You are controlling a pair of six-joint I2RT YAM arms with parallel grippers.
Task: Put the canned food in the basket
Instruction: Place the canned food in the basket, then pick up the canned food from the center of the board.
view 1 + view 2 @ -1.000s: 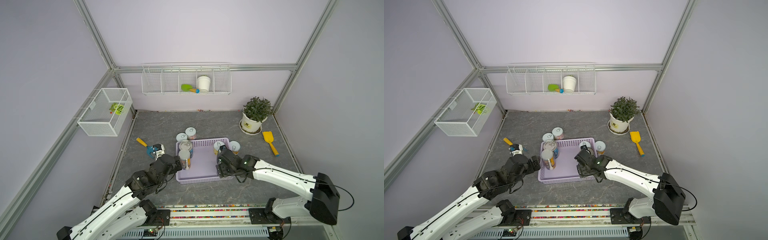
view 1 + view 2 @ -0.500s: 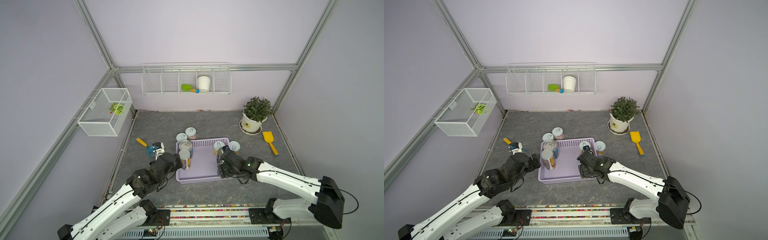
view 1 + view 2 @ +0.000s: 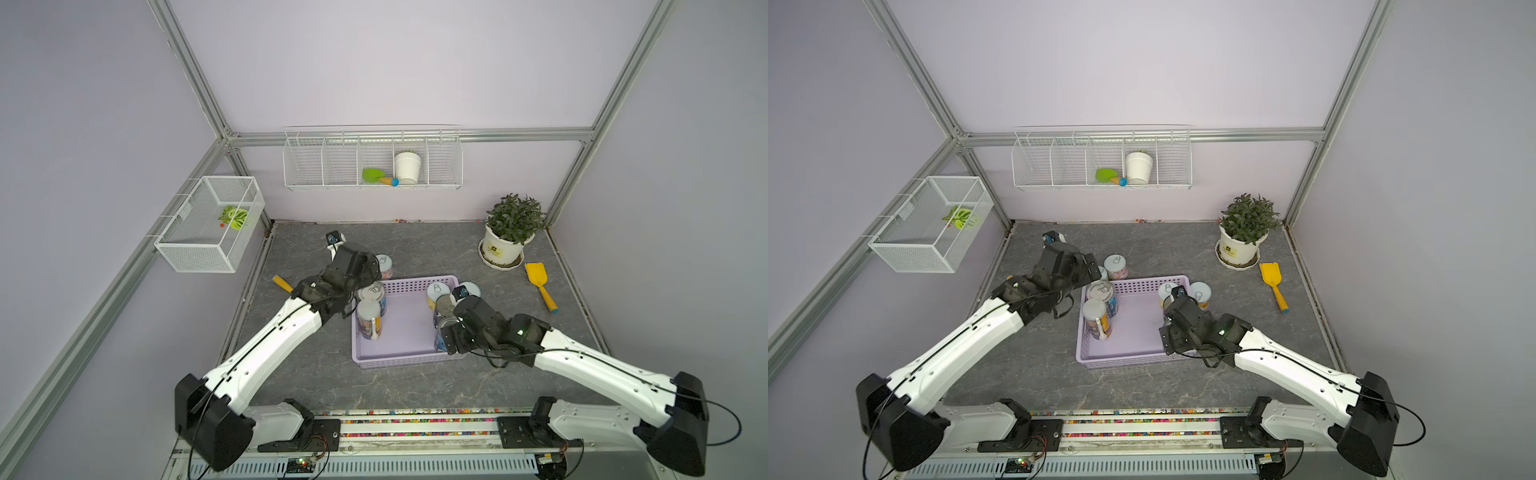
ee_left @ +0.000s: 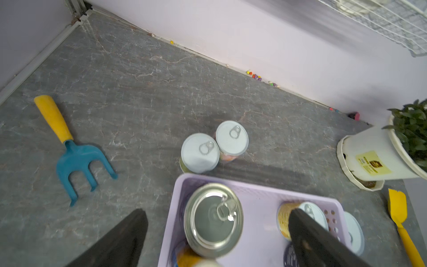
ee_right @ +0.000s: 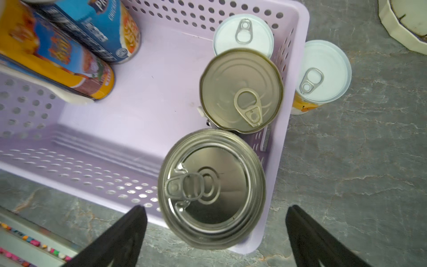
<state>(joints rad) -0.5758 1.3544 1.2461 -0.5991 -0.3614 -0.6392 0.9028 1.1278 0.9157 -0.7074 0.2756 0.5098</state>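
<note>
The pale lid of the short pink-labelled can is next for my left gripper, which will go outward past the basket's far rim and down onto it. The can still stands outside the basket.
The lilac basket sits mid-table. My right gripper is open, its fingers standing wide on either side of a silver-topped can in the basket's near right corner, clear of it. Beyond that stand another silver-topped can and a pale-lidded can. A blue-label can and a colourful can stand on the basket's left side. My left gripper hangs open and empty over the blue-label can's silver top. Outside the basket stand two pale-lidded cans behind it and one to its right.
A potted plant and a yellow shovel lie at the back right. A blue hand fork with a yellow handle lies left of the basket. On the walls hang a wire rack and a wire-mesh box.
My right gripper has opened wider and let go of the silver-topped can, which stands in the basket. My left arm has swung back toward the basket's far left corner.
</note>
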